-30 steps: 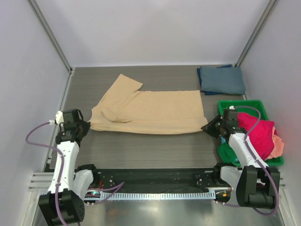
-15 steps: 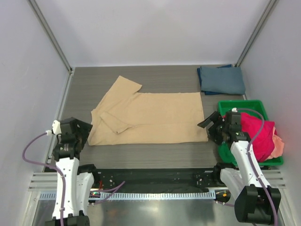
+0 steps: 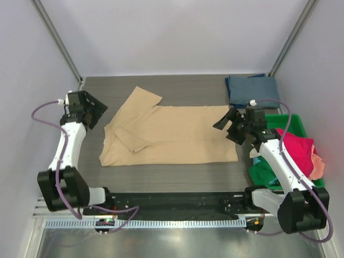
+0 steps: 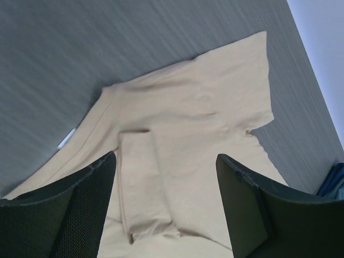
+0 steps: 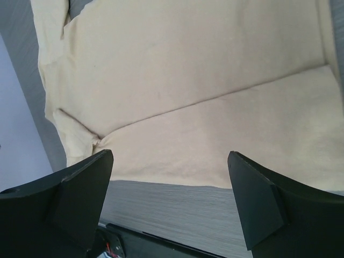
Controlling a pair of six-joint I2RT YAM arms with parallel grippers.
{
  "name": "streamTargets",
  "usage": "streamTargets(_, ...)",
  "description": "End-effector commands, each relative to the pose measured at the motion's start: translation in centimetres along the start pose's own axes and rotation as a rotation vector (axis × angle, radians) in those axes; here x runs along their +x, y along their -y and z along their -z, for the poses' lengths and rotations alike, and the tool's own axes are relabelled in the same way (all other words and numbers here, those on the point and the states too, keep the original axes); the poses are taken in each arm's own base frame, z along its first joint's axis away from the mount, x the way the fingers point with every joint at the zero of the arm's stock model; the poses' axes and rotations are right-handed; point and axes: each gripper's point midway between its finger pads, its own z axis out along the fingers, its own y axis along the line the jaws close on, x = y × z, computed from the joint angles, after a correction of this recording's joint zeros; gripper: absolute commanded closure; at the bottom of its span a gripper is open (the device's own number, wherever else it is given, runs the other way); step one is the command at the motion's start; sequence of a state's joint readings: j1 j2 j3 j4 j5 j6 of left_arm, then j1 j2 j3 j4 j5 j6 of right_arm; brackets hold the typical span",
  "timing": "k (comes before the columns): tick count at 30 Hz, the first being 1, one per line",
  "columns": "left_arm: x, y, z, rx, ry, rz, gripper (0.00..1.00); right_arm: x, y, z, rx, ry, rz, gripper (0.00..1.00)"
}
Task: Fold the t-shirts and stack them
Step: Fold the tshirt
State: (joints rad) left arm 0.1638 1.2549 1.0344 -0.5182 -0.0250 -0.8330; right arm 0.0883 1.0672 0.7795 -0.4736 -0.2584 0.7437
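Note:
My left gripper moves outward and to the right in the top view next. It then goes down onto the far sleeve's tip (image 3: 139, 91) (image 4: 259, 47), since that sleeve still sticks out.
A tan t-shirt (image 3: 177, 134) lies flat across the middle of the table, its near strip doubled over and one sleeve (image 4: 141, 185) folded inward. My left gripper (image 3: 92, 111) hovers open off the shirt's left end, nothing between its fingers (image 4: 80, 207). My right gripper (image 3: 228, 126) hangs open above the shirt's right end, also empty. In the right wrist view the tan t-shirt (image 5: 188, 80) fills the frame beyond the wide-apart fingers (image 5: 266, 207). A slate blue-grey t-shirt (image 3: 253, 90) lies folded at the back right.
A green bin (image 3: 293, 121) stands at the right edge, holding a magenta shirt (image 3: 296, 153), a peach one (image 3: 319, 167) and green cloth (image 3: 260, 175). White walls and metal posts close in the table. The arms' black base rail (image 3: 177, 204) runs along the near edge.
Both grippers let go of the tan shirt's near edge, opened, and rose toward the back over its two ends. The shirt's near edge now lies lower and flat.

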Motion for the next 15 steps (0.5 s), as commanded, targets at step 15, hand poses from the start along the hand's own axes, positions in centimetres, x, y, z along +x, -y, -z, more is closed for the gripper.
streamTargets(15, -0.9, 16.0, -17.8, 0.307, -0.137, -0.384, 0.26, -0.2, -3.8, -4.3, -0.147, -0.053, 0.211, 0.05)
